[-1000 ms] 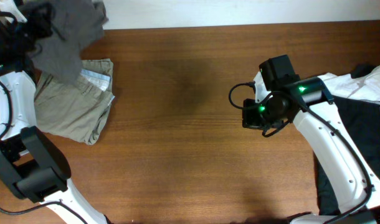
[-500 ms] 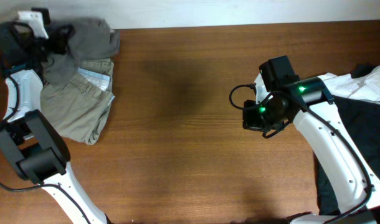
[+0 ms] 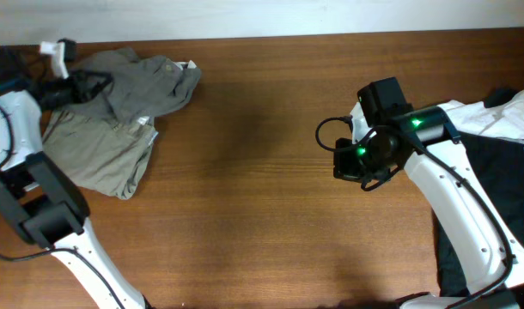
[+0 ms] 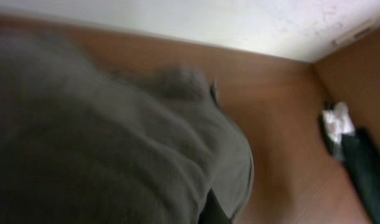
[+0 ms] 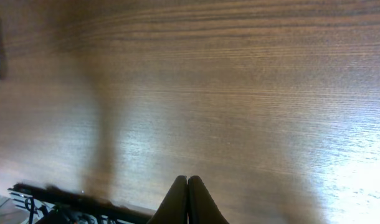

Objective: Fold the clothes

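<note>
My left gripper should next move back over the khaki garment's bare part (image 3: 97, 137) and let go of the grey cloth there, because the cloth covers only the far side of the khaki garment.
A grey garment (image 3: 146, 77) lies spread along the table's far left edge, partly over a folded khaki garment (image 3: 94, 154). My left gripper (image 3: 83, 86) is at the grey garment's left end, shut on its cloth. In the left wrist view the grey garment (image 4: 115, 137) fills most of the frame, blurred, and hides the jaws except one dark fingertip. My right gripper (image 3: 341, 161) is shut and empty over bare wood right of centre. Its closed fingers (image 5: 187, 199) show in the right wrist view.
A pile of unfolded clothes sits at the right edge: a white piece (image 3: 494, 120) over a black one (image 3: 494, 189). It also shows in the left wrist view (image 4: 355, 162). A white wall runs along the table's far edge.
My left gripper has swung the grey garment down from a raised bunch at the far left and spread it out to the right over the khaki garment. The right arm has not moved.
</note>
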